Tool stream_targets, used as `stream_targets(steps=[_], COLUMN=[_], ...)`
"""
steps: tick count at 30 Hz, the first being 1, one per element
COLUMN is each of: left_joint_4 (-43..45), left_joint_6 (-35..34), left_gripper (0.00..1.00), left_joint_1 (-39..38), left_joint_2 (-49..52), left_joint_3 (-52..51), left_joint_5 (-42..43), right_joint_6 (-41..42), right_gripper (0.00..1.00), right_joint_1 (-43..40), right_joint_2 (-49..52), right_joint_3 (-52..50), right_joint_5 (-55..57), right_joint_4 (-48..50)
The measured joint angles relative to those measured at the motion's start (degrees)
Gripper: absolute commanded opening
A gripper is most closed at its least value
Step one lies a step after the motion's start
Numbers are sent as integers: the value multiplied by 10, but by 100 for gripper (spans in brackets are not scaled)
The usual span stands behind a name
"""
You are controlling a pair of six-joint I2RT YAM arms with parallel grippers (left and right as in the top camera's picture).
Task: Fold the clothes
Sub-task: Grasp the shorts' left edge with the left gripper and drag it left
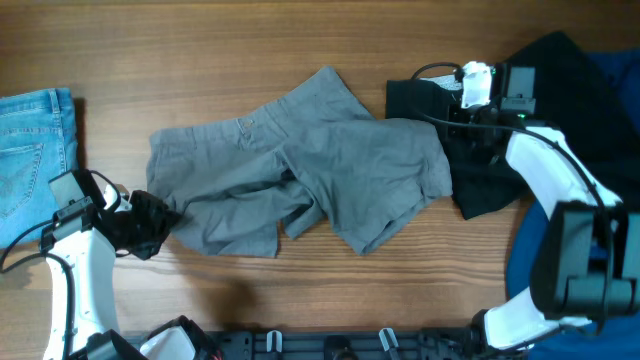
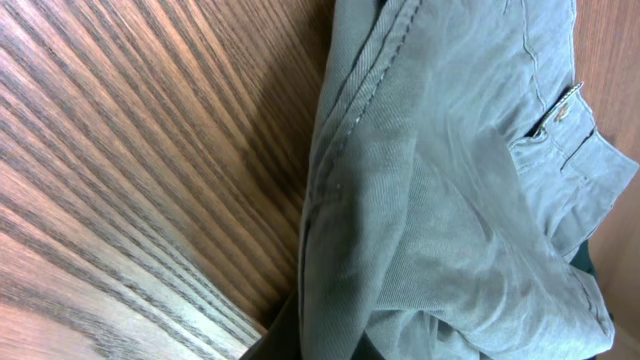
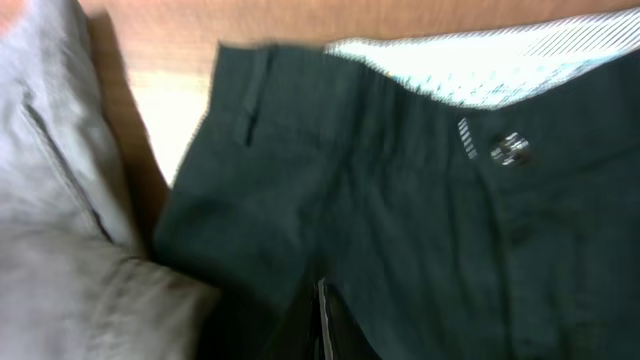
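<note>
I need to lift the pinched fold in my left gripper next and carry it outward along the grey shorts' stitched edge [image 1: 159, 168] [image 2: 352, 110] before I let go of it, because the shorts are crumpled.
Grey shorts [image 1: 300, 170] lie crumpled across the middle of the table, their legs overlapping. My left gripper [image 1: 150, 222] is at their lower left edge. In the left wrist view a fold of the grey shorts [image 2: 450, 180] sits between the dark fingers of the left gripper [image 2: 335, 338], which is shut on it. Black shorts [image 1: 480, 185] lie at the right, partly under the grey ones. My right gripper [image 1: 468, 125] is over them. In the right wrist view the right gripper [image 3: 323, 318] is shut, just above the black shorts [image 3: 400, 190], near their button and striped waistband lining.
Folded blue jeans [image 1: 35, 150] lie at the left edge, close to my left arm. A dark blue cloth [image 1: 605, 120] and more black fabric are heaped at the right edge. Bare wood shows along the back [image 1: 200, 40] and front [image 1: 400, 290].
</note>
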Motion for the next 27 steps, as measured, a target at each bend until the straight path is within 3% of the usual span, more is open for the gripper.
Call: stream_targets(steps=[11, 17, 22, 27], left_joint_4=[-5, -8, -7, -5], left_joint_6=[4, 4, 4, 4], left_gripper=[4, 4, 4, 4], left_joint_1=[0, 0, 0, 0], left_joint_2=[0, 0, 0, 0], left_joint_3=[0, 0, 0, 0], left_joint_5=[-1, -4, -4, -4], right_joint_6=[-28, -3, 89, 148], right_gripper=[4, 11, 19, 22], right_joint_1=[-7, -31, -138, -257], right_joint_2=[110, 116, 120, 141], right_joint_3=[11, 24, 66, 129], right_joint_5=[-35, 53, 162, 118], right_joint_4=[33, 36, -41, -116])
